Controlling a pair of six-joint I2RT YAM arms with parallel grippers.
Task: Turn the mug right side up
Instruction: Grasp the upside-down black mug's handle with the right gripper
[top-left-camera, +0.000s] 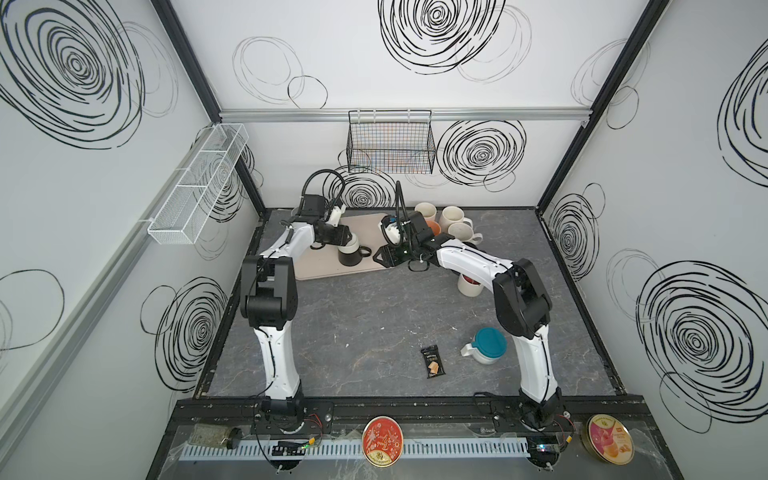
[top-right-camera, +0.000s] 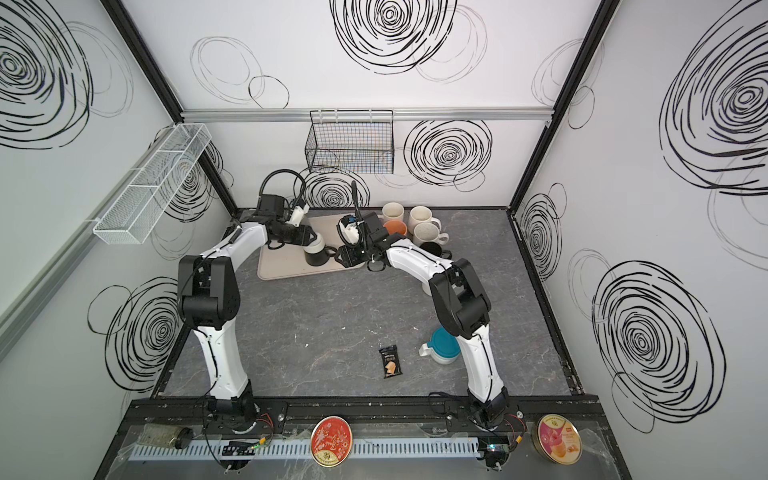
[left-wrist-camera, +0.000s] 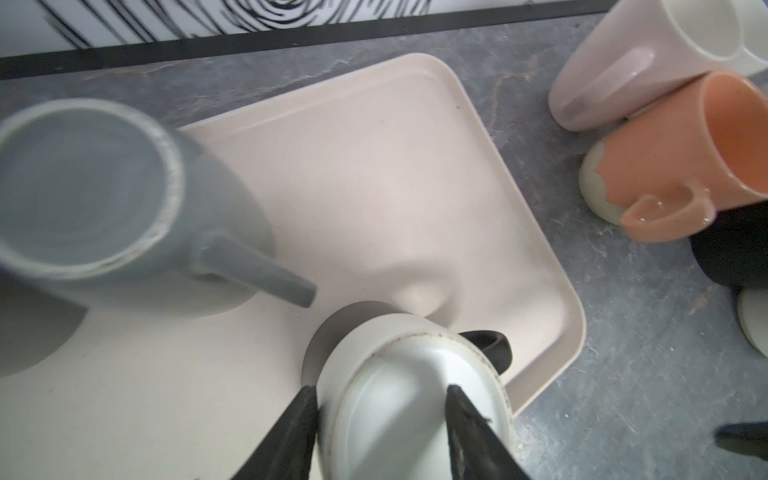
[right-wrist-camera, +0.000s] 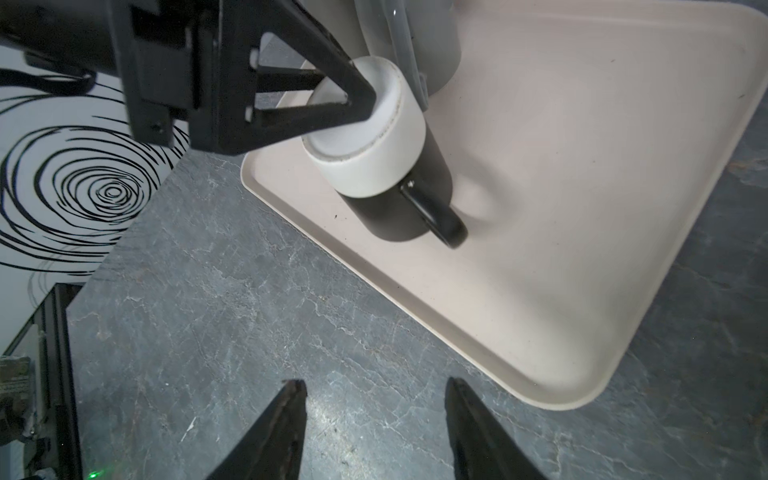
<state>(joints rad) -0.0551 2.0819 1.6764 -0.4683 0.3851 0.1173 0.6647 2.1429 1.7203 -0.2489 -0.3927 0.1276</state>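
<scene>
My right gripper moves outward past the tray's front edge and closes on the mug's black handle next, since it lies outward of its open fingers.
A mug with a black body, a white base band and a black handle rests bottom up and tilted on the beige tray. My left gripper is open over the mug's white base. In the right wrist view the left gripper's fingers are over that base. My right gripper stands open over the grey table just off the tray's front right edge, with nothing between its fingers.
A grey mug stands on the tray close behind the black and white one. Several cream mugs and an orange mug crowd the back right. A teal-lidded jug and a snack packet lie nearer the front.
</scene>
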